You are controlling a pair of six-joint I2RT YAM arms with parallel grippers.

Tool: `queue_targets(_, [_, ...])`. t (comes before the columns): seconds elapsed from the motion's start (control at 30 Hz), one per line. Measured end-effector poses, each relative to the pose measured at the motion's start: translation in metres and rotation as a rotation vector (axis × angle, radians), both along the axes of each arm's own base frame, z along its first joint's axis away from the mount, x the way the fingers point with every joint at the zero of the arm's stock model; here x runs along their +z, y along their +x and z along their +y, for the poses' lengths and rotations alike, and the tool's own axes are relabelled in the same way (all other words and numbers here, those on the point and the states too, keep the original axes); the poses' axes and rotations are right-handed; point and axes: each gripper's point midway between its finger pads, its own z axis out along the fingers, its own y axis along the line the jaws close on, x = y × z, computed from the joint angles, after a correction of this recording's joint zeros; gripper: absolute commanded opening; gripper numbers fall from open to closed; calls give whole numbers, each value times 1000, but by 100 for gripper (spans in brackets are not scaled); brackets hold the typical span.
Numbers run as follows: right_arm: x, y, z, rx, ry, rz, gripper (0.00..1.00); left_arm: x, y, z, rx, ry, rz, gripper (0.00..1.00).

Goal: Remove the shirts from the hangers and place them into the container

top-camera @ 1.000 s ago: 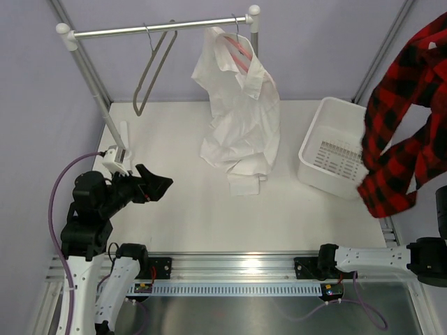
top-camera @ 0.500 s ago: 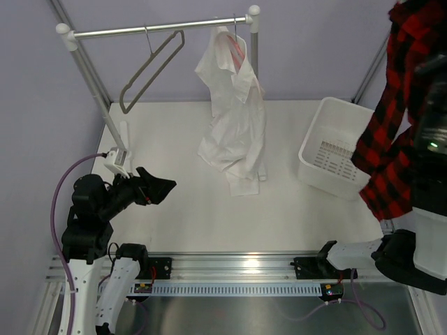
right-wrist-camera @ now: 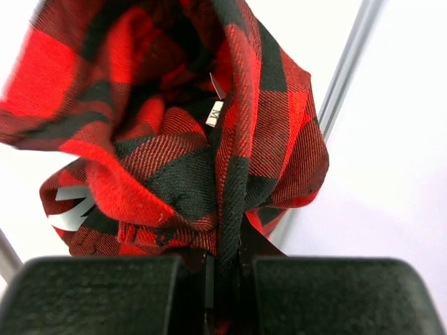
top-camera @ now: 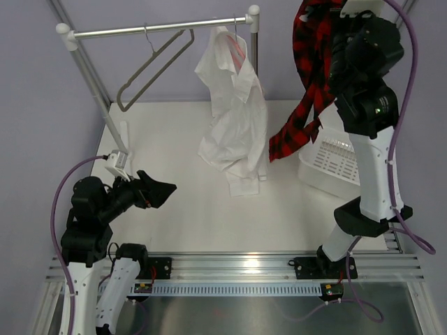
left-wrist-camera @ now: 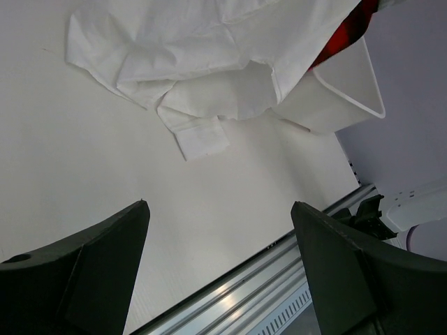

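My right gripper should next carry the plaid shirt to the right in the top view and then down into the white container (top-camera: 335, 153), because the shirt's lower end hangs beside it.
The red-and-black plaid shirt (top-camera: 307, 77) hangs in the air from my raised right gripper (right-wrist-camera: 227, 262), which is shut on a fold of its cloth (right-wrist-camera: 230, 174). Its lower end dangles just left of the white container (top-camera: 328, 167) at the right of the table. The white shirt (top-camera: 234, 118) still hangs on the pink hanger (top-camera: 237, 47), its hem resting on the table. The grey hanger (top-camera: 150, 70) hangs bare on the rail. My left gripper (top-camera: 164, 188) stands open low at the near left, holding nothing. The left wrist view shows the white shirt (left-wrist-camera: 209, 56) and the container (left-wrist-camera: 349, 91) beyond its fingers.
A silver rail (top-camera: 160, 28) with white knobs spans the back, on a slanted post (top-camera: 98, 91) at the left and a post (top-camera: 253, 42) beside the white shirt. A metal mounting rail (top-camera: 237, 269) runs along the near edge. My right arm (top-camera: 370, 160) stands tall over the container.
My right arm has swung up and to the left from the right edge, carrying the plaid shirt to hang beside the container. The grey hanger has swung a little. The left arm has barely moved.
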Motion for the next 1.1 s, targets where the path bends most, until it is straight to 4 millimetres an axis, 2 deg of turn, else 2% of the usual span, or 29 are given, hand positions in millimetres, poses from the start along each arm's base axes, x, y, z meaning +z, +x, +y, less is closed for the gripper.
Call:
queue_targets(0.17, [76, -58, -28, 8, 105, -262, 0, -7, 5, 0, -6, 21, 29, 87])
queue_targets(0.3, [116, -105, -55, -22, 142, -426, 0, -12, 6, 1, -12, 36, 42, 87])
queue_targets(0.4, [132, -124, -74, -77, 142, -501, 0, -13, 6, 0, -20, 44, 38, 87])
queue_targets(0.47, [134, -128, -86, -116, 137, -517, 0, -18, 6, 1, -25, 52, 45, 87])
queue_targets(0.57, [124, -120, -98, -167, 115, -488, 0, -28, 7, 1, -29, 62, 71, 87])
queue_targets(0.67, [98, -101, -104, -192, 97, -417, 0, -34, 7, 1, -31, 61, 86, 87])
queue_targets(0.73, [67, -83, -107, -197, 90, -342, 0, -34, 6, -1, -37, 54, 87, 87])
queue_targets(0.97, [-92, -13, -98, -178, 157, -4, 0, -28, 4, -5, -54, 28, 74, 87])
queue_targets(1.03, [-135, 0, -92, -171, 186, 94, 0, -27, 2, -5, -56, 27, 67, 88])
queue_targets(1.1, [-170, 4, -89, -173, 229, 174, 0, -26, 0, -5, -56, 27, 60, 88])
